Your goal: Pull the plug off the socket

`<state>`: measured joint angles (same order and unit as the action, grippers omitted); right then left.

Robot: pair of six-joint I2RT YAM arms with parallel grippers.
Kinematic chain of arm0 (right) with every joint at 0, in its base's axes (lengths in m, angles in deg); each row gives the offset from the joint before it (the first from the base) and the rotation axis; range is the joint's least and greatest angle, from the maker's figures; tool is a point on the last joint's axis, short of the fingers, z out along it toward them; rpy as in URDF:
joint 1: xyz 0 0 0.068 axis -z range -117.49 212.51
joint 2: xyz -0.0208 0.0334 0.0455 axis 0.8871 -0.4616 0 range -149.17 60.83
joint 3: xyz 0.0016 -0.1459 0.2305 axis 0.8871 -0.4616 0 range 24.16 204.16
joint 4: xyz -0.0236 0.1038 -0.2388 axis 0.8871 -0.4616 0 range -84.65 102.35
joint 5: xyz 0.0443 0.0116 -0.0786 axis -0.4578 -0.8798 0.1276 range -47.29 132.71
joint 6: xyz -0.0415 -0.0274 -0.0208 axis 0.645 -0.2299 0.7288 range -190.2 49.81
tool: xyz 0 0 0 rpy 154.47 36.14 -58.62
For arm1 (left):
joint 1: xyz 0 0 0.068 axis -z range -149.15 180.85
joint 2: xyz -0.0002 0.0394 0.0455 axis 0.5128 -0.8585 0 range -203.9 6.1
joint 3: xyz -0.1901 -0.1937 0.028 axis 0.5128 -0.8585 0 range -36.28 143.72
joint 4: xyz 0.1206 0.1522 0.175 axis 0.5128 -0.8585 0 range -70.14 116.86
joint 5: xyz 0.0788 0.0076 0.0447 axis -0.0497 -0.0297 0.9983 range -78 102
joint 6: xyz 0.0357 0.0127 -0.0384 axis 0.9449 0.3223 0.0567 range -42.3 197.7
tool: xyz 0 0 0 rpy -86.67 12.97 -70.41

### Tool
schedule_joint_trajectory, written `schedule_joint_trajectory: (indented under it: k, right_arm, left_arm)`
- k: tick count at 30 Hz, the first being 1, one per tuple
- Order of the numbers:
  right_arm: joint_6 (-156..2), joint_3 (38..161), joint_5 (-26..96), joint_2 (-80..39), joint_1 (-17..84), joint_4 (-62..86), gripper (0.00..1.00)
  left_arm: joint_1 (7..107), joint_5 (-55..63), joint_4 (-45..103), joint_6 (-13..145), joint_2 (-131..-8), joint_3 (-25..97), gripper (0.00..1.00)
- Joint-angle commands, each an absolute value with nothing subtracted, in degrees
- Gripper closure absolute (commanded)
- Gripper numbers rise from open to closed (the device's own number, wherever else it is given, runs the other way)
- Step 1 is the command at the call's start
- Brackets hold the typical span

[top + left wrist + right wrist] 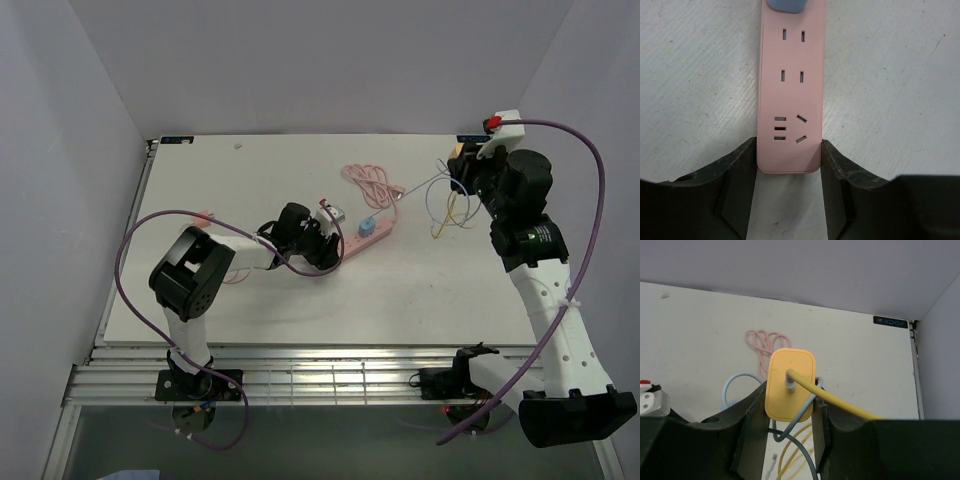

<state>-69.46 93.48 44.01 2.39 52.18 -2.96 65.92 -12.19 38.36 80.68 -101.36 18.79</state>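
Observation:
The yellow plug is already clear of the outlets, so the robot's right gripper next needs to go down toward the open tabletop off the socket's cord end (425,243) and let go of the plug.
The socket (352,243), a long pink power strip, lies flat on the white table. My left gripper (325,240) is shut on its near end, and in the left wrist view both black fingers press the sides of the strip (791,95) at my left gripper (789,145). A blue plug (370,227) sits in an outlet farther along the strip (785,5). Off to the right, clear of the strip, my right gripper (462,170) is shut on a yellow plug (780,375), held above the table between my right gripper's (790,392) fingers. A yellow cable (840,402) leaves its face.
The strip's thin pink cord (368,185) lies coiled behind it. Loose yellow and grey-blue cables (450,215) hang in the air under the right gripper, and a grey-blue cable (795,420) loops past the yellow plug. The back wall and right wall stand close.

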Motion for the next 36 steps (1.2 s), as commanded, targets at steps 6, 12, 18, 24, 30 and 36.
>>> schedule_joint_trajectory:
  k: [6,12,18,24,30,36]
  right_arm:
    - [-64.4,94.0,43.3,0.1,61.5,0.9,0.88]
    - [-72.7,90.6,30.2,-6.0,72.5,2.7,0.8]
    - [-76.1,85.7,20.7,-13.4,76.0,4.1,0.75]
    - [-70.8,82.4,10.6,-21.4,77.1,6.3,0.61]
    - [-63.1,82.8,-2.4,-26.5,77.3,4.7,0.3]
    - [-58.1,84.2,5.3,-25.3,77.3,-3.0,0.23]
  left_arm:
    - [64.1,0.5,30.6,80.7,-104.6,19.4,1.0]
    - [64.1,0.9,30.0,80.6,-104.6,19.4,1.0]
    - [64.1,1.1,30.1,80.3,-103.7,18.7,1.0]
    - [64.1,0.7,29.8,79.9,-103.4,18.8,1.0]
    - [64.1,0.7,29.6,80.0,-102.7,18.2,1.0]
    - [64.1,0.8,30.2,79.9,-101.2,16.8,1.0]
